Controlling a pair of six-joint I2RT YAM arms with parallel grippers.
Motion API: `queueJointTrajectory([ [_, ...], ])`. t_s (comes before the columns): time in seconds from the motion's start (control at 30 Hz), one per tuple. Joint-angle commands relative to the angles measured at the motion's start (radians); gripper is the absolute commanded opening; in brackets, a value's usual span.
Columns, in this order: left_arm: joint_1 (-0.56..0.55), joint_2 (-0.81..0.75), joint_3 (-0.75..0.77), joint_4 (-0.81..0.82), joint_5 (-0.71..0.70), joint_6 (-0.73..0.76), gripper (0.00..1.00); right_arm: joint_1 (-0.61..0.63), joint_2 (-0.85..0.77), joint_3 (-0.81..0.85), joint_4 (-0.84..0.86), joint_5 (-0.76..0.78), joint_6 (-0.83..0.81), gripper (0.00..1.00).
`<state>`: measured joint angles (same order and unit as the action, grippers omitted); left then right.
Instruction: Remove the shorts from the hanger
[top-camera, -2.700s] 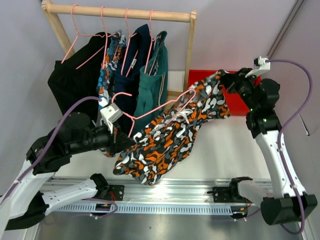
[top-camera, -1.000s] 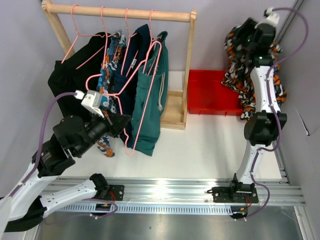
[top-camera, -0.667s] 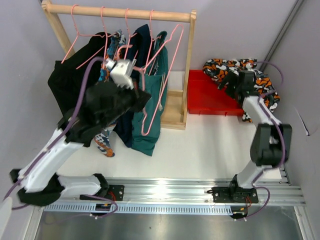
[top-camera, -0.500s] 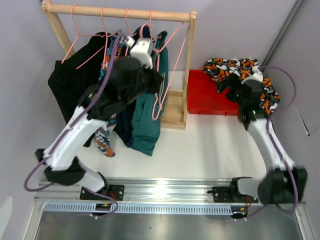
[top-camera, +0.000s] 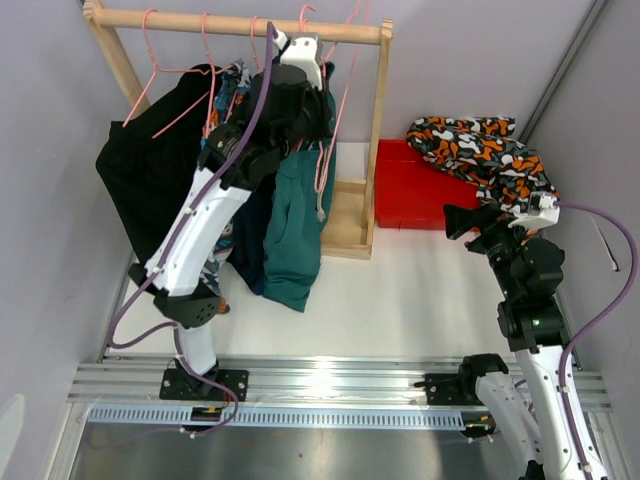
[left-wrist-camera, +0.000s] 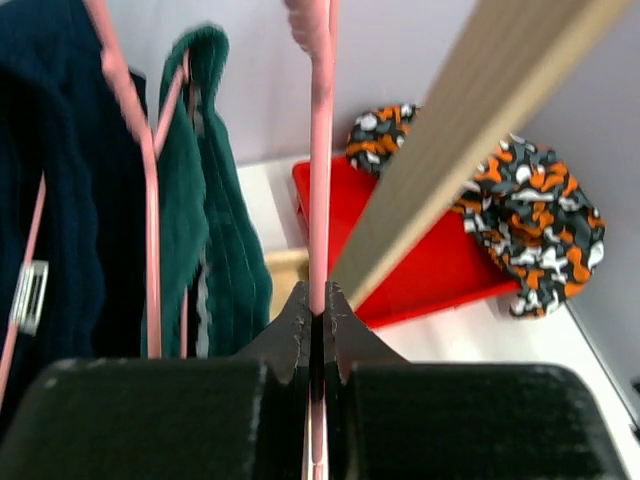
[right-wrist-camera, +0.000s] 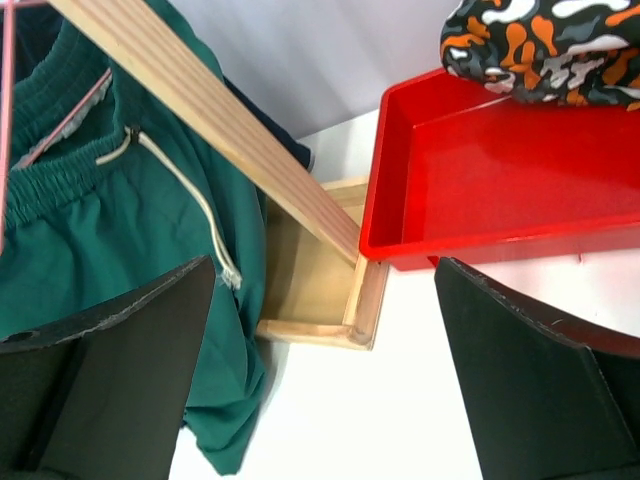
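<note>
My left gripper slides to the right in the top view next, toward the post by the red tray, to release the hanger (left-wrist-camera: 320, 150), since the hanger hangs bare.
Black-orange-white patterned shorts (top-camera: 481, 148) lie loose across the far right rim of the red tray (top-camera: 415, 195); they also show in the left wrist view (left-wrist-camera: 523, 213) and the right wrist view (right-wrist-camera: 547, 45). My left gripper (top-camera: 322, 128) is raised at the rack's right end, shut on a bare pink wire hanger (left-wrist-camera: 320, 150). Black shorts (top-camera: 150, 165), blue-orange-white patterned shorts (top-camera: 214, 150), navy shorts (top-camera: 255, 205) and teal shorts (top-camera: 298, 225) hang on the rack. My right gripper (top-camera: 468, 222) is open and empty, near the tray's front.
The wooden rack's rail (top-camera: 240, 24) runs across the back, and its right post and base frame (top-camera: 350, 225) stand just left of the tray. The right wrist view shows that post (right-wrist-camera: 215, 120) slanting beside the teal shorts' drawstring (right-wrist-camera: 185, 195). White tabletop lies in front.
The right gripper let go of the patterned shorts at the tray and pulled back toward me, opening wide. The left arm lifted the bare hanger up to the rail's right end.
</note>
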<state>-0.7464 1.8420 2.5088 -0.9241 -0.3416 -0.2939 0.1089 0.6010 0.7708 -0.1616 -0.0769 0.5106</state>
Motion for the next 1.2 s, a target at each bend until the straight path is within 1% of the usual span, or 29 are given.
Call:
queueJointTrajectory([
  [0.0, 0.042, 0.066, 0.076, 0.119, 0.13, 0.039, 0.0, 0.008, -0.044, -0.013, -0.044, -0.03, 0.014, 0.99],
  [0.1, 0.058, 0.092, 0.074, 0.183, 0.168, 0.042, 0.0, 0.009, -0.066, -0.031, -0.062, -0.038, 0.014, 0.99],
  [0.33, 0.101, 0.166, 0.091, 0.307, 0.318, 0.002, 0.0, 0.011, -0.104, -0.079, -0.058, -0.046, 0.016, 1.0],
  [0.43, 0.101, 0.194, 0.101, 0.32, 0.334, -0.013, 0.0, 0.012, -0.106, -0.087, -0.064, -0.049, 0.014, 0.99],
  [0.5, 0.101, 0.203, 0.096, 0.306, 0.334, -0.024, 0.03, 0.012, -0.106, -0.09, -0.067, -0.054, 0.011, 1.0],
  [0.53, 0.099, 0.204, 0.087, 0.285, 0.36, -0.027, 0.06, 0.012, -0.104, -0.09, -0.069, -0.054, 0.009, 0.99],
  [0.57, 0.097, 0.2, 0.078, 0.274, 0.36, -0.022, 0.17, 0.012, -0.104, -0.088, -0.069, -0.057, 0.006, 0.99],
  [0.63, 0.088, 0.181, 0.029, 0.245, 0.351, -0.011, 0.29, 0.014, -0.102, -0.087, -0.069, -0.06, 0.005, 0.99],
  [0.67, 0.084, 0.151, 0.012, 0.24, 0.346, -0.001, 0.38, 0.012, -0.101, -0.087, -0.069, -0.06, 0.005, 0.99],
  [0.73, 0.075, 0.109, -0.066, 0.237, 0.311, 0.009, 0.49, 0.014, -0.099, -0.09, -0.069, -0.063, 0.005, 0.99],
  [0.77, 0.073, 0.088, -0.096, 0.231, 0.306, 0.012, 0.57, 0.014, -0.099, -0.091, -0.069, -0.064, 0.008, 1.0],
  [0.87, 0.071, 0.008, -0.134, 0.194, 0.282, 0.024, 0.62, 0.017, -0.099, -0.1, -0.067, -0.07, 0.019, 0.99],
  [0.93, 0.07, -0.064, -0.143, 0.169, 0.264, 0.033, 0.64, 0.025, -0.106, -0.114, -0.061, -0.072, 0.028, 1.0],
  [1.0, 0.07, -0.148, -0.185, 0.166, 0.253, 0.047, 0.66, 0.032, -0.11, -0.123, -0.056, -0.07, 0.032, 0.99],
  [1.03, 0.07, -0.176, -0.206, 0.168, 0.247, 0.062, 0.68, 0.041, -0.11, -0.13, -0.055, -0.066, 0.037, 0.99],
  [1.07, 0.07, -0.2, -0.22, 0.166, 0.228, 0.07, 0.73, 0.046, -0.11, -0.137, -0.053, -0.063, 0.039, 0.99],
  [1.17, 0.076, -0.262, -0.223, 0.146, 0.205, 0.094, 0.78, 0.072, -0.11, -0.151, -0.046, -0.046, 0.046, 1.0],
])
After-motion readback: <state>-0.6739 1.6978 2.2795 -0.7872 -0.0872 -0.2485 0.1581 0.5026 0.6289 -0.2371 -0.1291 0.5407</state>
